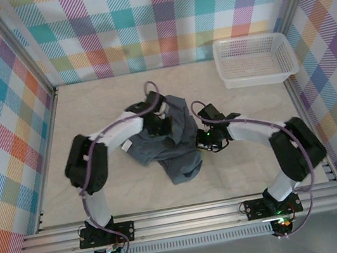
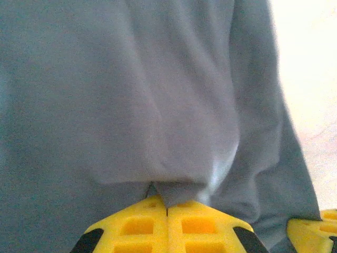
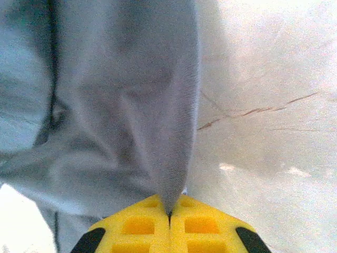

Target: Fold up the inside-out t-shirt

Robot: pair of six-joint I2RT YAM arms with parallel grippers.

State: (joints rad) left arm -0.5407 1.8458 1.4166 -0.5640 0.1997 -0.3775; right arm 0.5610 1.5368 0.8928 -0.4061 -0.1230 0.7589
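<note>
The left gripper lifts the fold of the t-shirt next and swings away from the right gripper, then outward to release it. Bare tabletop lies outward on that side.
The inside-out t-shirt [image 1: 173, 135] is a dark slate-grey crumpled heap at the middle of the table. My left gripper [image 1: 157, 123] sits on its upper left part, my right gripper [image 1: 201, 137] at its right edge. In the left wrist view the yellow jaws meet on a pinched fold of grey cloth, the left gripper [image 2: 167, 206] shut on the t-shirt [image 2: 131, 95]. Another yellow finger [image 2: 315, 227] pokes in at the lower right corner. In the right wrist view the right gripper [image 3: 169, 213] is likewise shut on a cloth ridge of the t-shirt [image 3: 126, 105].
A white plastic mesh basket [image 1: 254, 59] stands at the back right corner. The pale table [image 1: 88, 107] is bare around the shirt. Checked walls enclose the left, back and right sides. An aluminium rail [image 1: 189, 216] runs along the near edge.
</note>
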